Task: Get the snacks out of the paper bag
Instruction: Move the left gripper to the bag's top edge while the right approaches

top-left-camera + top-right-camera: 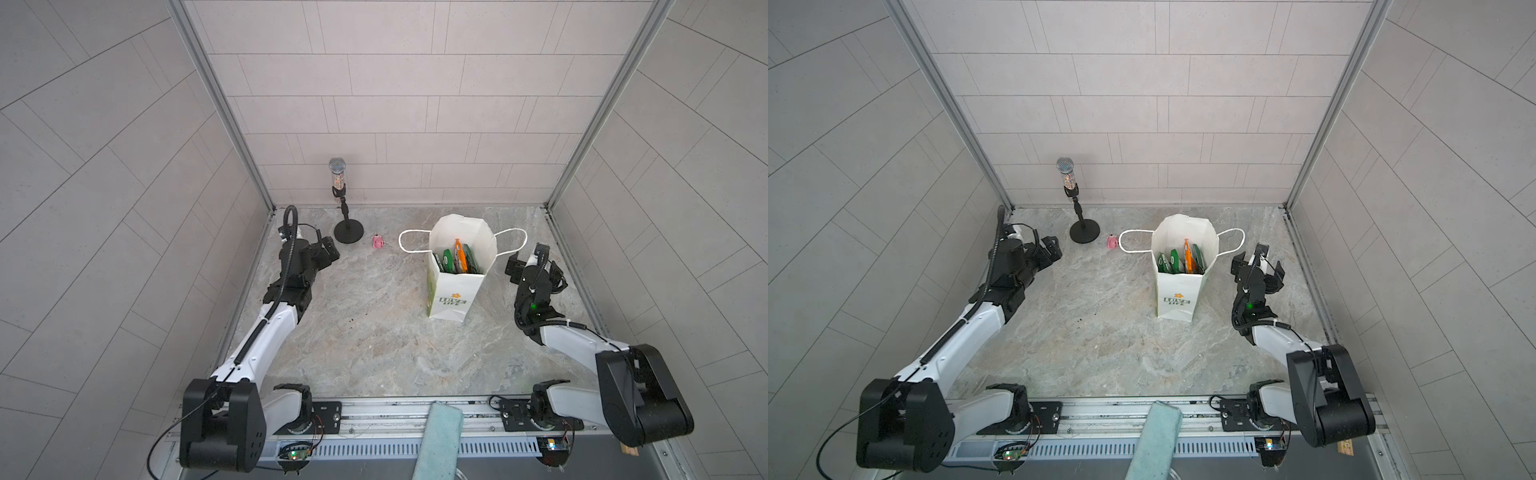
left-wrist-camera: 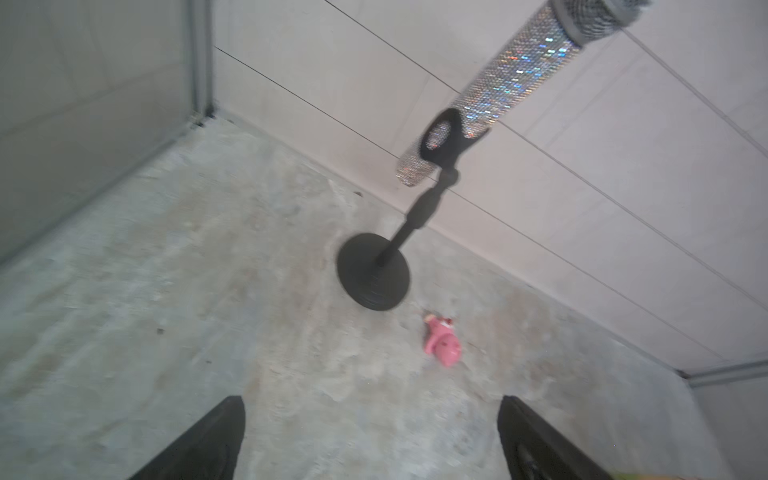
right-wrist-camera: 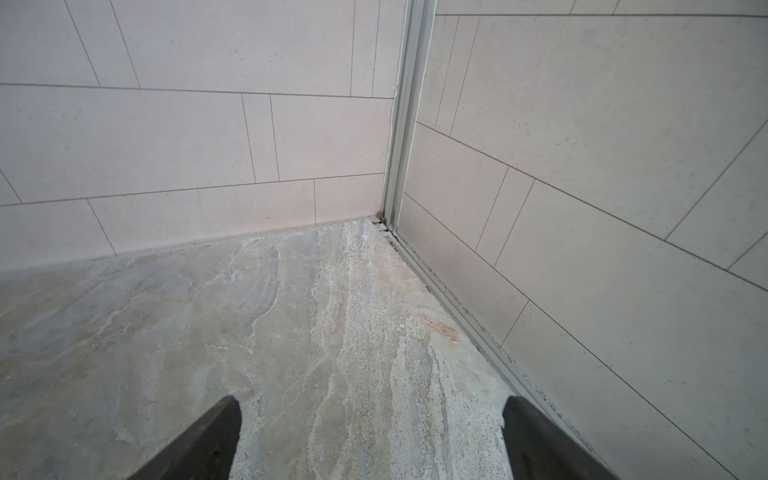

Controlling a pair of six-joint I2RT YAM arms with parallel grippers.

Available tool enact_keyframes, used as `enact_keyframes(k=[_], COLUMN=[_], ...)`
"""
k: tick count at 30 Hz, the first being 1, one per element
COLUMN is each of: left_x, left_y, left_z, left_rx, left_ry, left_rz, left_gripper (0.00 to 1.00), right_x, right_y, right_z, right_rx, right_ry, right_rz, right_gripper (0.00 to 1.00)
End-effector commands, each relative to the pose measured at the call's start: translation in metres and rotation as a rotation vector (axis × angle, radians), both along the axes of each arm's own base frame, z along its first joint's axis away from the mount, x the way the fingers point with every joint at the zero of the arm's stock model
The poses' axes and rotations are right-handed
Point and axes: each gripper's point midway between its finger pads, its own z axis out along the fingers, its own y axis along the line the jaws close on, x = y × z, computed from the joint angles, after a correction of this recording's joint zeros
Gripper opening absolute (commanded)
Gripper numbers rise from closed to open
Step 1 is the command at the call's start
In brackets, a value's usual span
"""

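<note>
The outer bend of the near cord handle (image 1: 400, 240) juts toward my left gripper, so that gripper turns and moves across the tabletop toward the bag (image 1: 453, 297) onto that loop next.
The white paper bag (image 1: 453, 297) (image 1: 1177, 297) stands upright right of centre in both top views, its mouth open and its cord handles hanging out to either side. The snacks (image 1: 457, 259) (image 1: 1181, 262) stand on edge inside it: several green packets and an orange one. My left gripper (image 1: 332, 250) (image 1: 1054, 249) (image 2: 370, 415) is open and empty at the far left, well away from the bag. My right gripper (image 1: 535, 270) (image 1: 1258, 269) (image 3: 370, 415) is open and empty just right of the bag, facing the back right corner. Neither wrist view shows the snacks.
A glittery microphone (image 1: 338, 178) (image 2: 511, 83) on a black stand (image 1: 348, 232) is at the back left. A tiny pink toy (image 1: 378, 242) (image 2: 444, 347) lies between the stand and the bag. A teal cloth (image 1: 440, 436) hangs over the front rail. Tiled walls enclose three sides.
</note>
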Motion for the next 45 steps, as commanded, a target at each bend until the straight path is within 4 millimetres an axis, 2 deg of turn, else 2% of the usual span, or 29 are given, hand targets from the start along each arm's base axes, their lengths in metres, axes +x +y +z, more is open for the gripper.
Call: enact_keyframes(k=[1, 3, 7, 9, 13, 17, 22, 28, 34, 43, 45], left_x=[-0.017, -0.023, -0.036, -0.039, -0.038, -0.032, -0.023, -0.015, -0.015, -0.012, -0.012], left_y=[-0.058, -0.081, -0.111, -0.125, -0.159, -0.186, -0.21, -0.219, -0.229, -0.237, -0.237], left_z=[0.029, 0.05, 0.09, 0.104, 0.115, 0.123, 0.113, 0.103, 0.105, 0.1, 0.1], left_rx=[-0.216, -0.272, -0.335, -0.369, -0.436, -0.487, -0.529, -0.551, -0.597, -0.631, -0.631], left_ry=[0.015, -0.019, -0.112, -0.158, -0.187, -0.206, -0.178, -0.152, -0.16, -0.15, -0.149], left_rz=[-0.215, -0.294, -0.408, -0.457, -0.539, -0.618, -0.635, -0.613, -0.633, -0.633, -0.63], left_gripper=[1.0, 1.0, 1.0, 1.0, 0.96, 0.84, 0.77, 0.68, 0.55, 0.27, 0.13], right_x=[-0.025, -0.03, -0.033, -0.034, -0.036, -0.036, -0.034, -0.032, -0.031, -0.029, -0.03], right_y=[-0.002, 0.009, 0.05, 0.068, 0.092, 0.1, 0.103, 0.107, 0.112, 0.119, 0.121], right_z=[-0.032, -0.036, -0.042, -0.046, -0.053, -0.054, -0.051, -0.05, -0.05, -0.054, -0.055], right_rx=[0.112, 0.189, 0.339, 0.395, 0.49, 0.51, 0.511, 0.522, 0.531, 0.54, 0.54], right_ry=[0.197, 0.235, 0.26, 0.256, 0.244, 0.25, 0.247, 0.248, 0.251, 0.263, 0.269], right_rz=[-0.041, 0.011, 0.227, 0.325, 0.435, 0.476, 0.489, 0.506, 0.524, 0.546, 0.552], right_gripper=[0.99, 0.99, 0.99, 0.99, 0.99, 0.99, 0.99, 0.99, 0.99, 0.99, 0.99])
